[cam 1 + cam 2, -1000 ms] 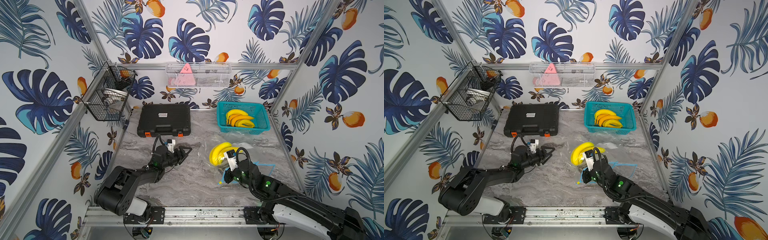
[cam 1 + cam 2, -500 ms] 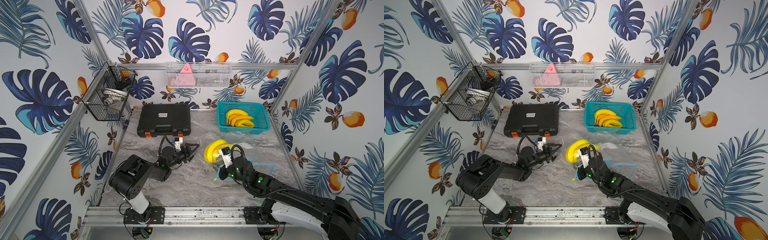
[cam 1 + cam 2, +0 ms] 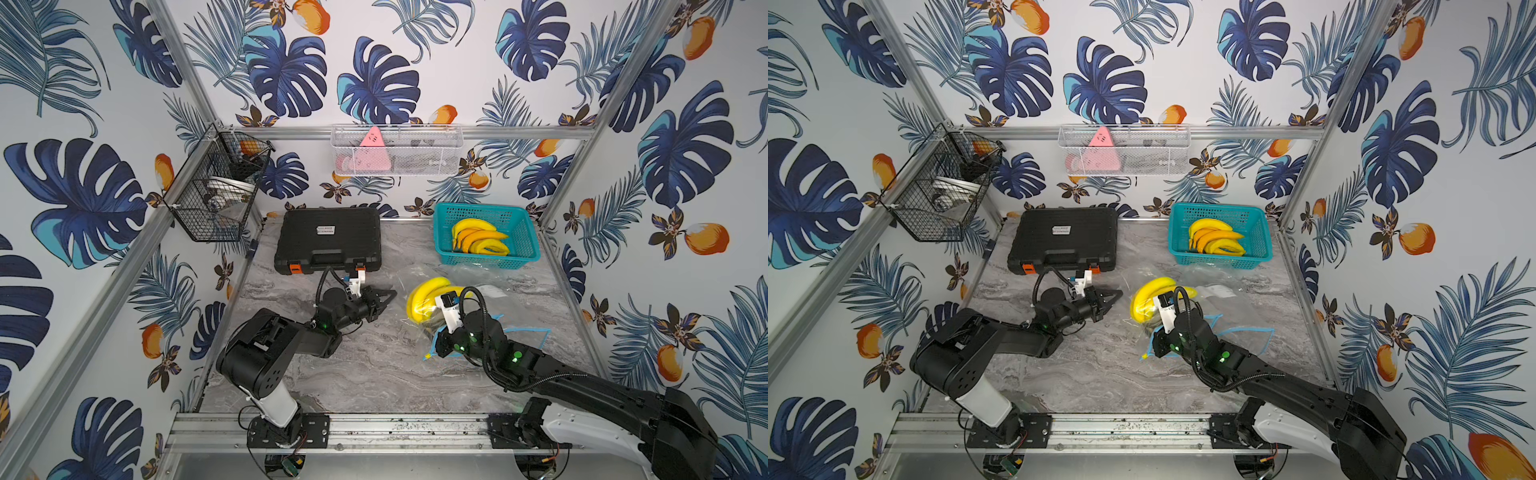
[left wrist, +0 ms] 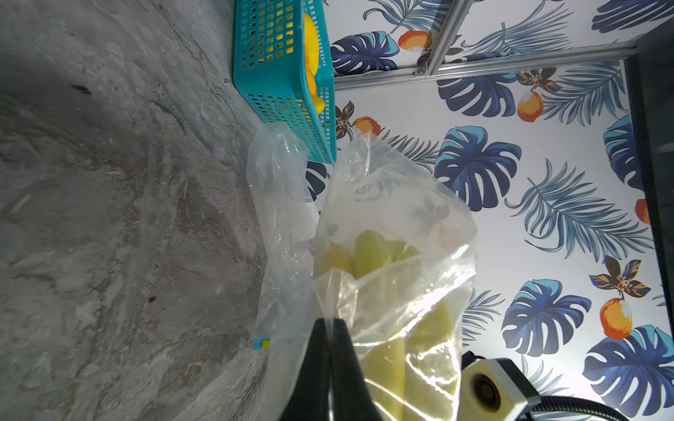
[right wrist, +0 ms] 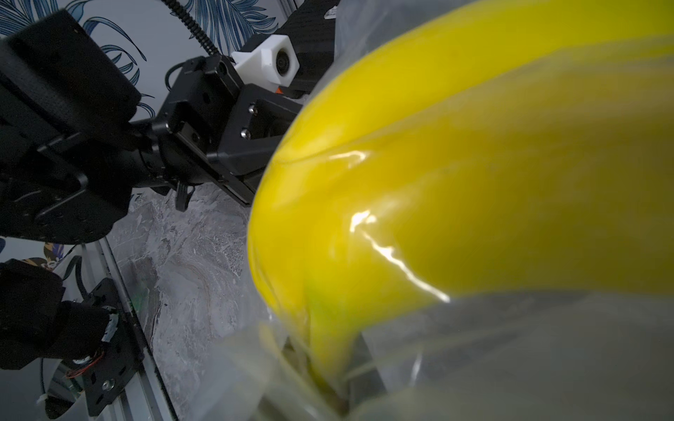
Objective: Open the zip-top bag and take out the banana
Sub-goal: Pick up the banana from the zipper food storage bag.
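My left gripper moves toward the case corner nearest the bananas, outward of the gripper, next and releases the fold, because film still wraps the bananas.
A bunch of yellow bananas (image 3: 424, 301) (image 3: 1148, 299) sits inside the clear zip-top bag (image 3: 482, 291) with its blue zip line (image 3: 523, 330), right of the table's middle. In the right wrist view the banana (image 5: 474, 182) fills the picture, and my right gripper (image 5: 339, 386) is shut on its stem through blurred bag film. In both top views that gripper's dark end shows in front of the bunch. My left gripper (image 3: 390, 295) (image 3: 1119, 293) reaches in from the left. In the left wrist view it (image 4: 330, 324) is shut on a fold of the bag (image 4: 394, 226), with pale bananas showing through the film.
A teal basket (image 3: 525, 232) holding more bananas stands at the back right. A black case (image 3: 328, 243) lies at the back left, just behind my left arm. A black wire basket (image 3: 216, 199) hangs on the left wall and a white one (image 3: 397, 149) on the back wall.
My left gripper has moved right to the bag's edge and gone from open to shut on the film. My right gripper has shifted the banana slightly left.
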### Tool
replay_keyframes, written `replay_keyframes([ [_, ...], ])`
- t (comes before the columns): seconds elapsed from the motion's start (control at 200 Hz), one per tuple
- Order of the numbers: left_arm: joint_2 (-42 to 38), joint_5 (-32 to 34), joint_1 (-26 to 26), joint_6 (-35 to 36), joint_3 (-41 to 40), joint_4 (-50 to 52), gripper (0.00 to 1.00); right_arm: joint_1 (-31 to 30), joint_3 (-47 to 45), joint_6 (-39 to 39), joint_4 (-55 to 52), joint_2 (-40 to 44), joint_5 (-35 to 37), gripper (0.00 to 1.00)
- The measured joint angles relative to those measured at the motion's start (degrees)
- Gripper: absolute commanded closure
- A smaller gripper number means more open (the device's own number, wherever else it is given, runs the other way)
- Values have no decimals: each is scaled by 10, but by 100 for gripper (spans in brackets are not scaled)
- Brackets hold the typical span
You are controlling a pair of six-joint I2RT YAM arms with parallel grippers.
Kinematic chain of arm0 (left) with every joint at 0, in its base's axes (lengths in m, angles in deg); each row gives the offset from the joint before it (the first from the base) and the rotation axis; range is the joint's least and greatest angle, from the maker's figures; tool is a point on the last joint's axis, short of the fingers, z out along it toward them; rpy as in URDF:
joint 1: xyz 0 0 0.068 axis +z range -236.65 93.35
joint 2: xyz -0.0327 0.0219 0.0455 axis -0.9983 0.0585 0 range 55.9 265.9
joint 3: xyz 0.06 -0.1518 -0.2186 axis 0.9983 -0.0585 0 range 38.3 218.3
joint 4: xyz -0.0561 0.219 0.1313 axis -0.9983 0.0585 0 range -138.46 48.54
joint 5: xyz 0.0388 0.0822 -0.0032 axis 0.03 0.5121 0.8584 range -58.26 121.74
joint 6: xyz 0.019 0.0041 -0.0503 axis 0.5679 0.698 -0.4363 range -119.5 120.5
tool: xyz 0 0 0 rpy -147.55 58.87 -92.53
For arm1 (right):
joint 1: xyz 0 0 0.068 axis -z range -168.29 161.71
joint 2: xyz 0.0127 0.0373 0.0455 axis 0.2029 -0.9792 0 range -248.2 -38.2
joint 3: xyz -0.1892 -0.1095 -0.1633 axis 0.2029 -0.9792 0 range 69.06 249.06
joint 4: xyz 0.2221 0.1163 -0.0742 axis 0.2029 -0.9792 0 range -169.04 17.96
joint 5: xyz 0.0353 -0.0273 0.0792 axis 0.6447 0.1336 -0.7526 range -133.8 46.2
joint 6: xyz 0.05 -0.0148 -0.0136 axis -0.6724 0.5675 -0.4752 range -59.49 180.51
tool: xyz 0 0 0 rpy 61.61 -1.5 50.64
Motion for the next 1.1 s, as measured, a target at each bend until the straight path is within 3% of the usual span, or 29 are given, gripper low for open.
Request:
replay_keyframes([
  [0.21,-55,-62,32,90,37,150,100,0,-14,-1,-11,33,12,93],
  [0.375,-46,-96,46,133,73,229,100,0,-23,-10,-9,36,14,93],
  [0.575,-3,-190,111,180,107,303,100,0,-19,-14,-19,66,11,93],
  [0.721,10,-59,153,203,121,331,100,-2,-37,-15,-76,103,-17,92],
  [0.826,10,-28,156,224,135,360,100,0,-40,-17,-102,107,-14,98],
  [1.101,14,39,165,286,213,438,100,0,-14,-14,-165,121,-61,100],
])
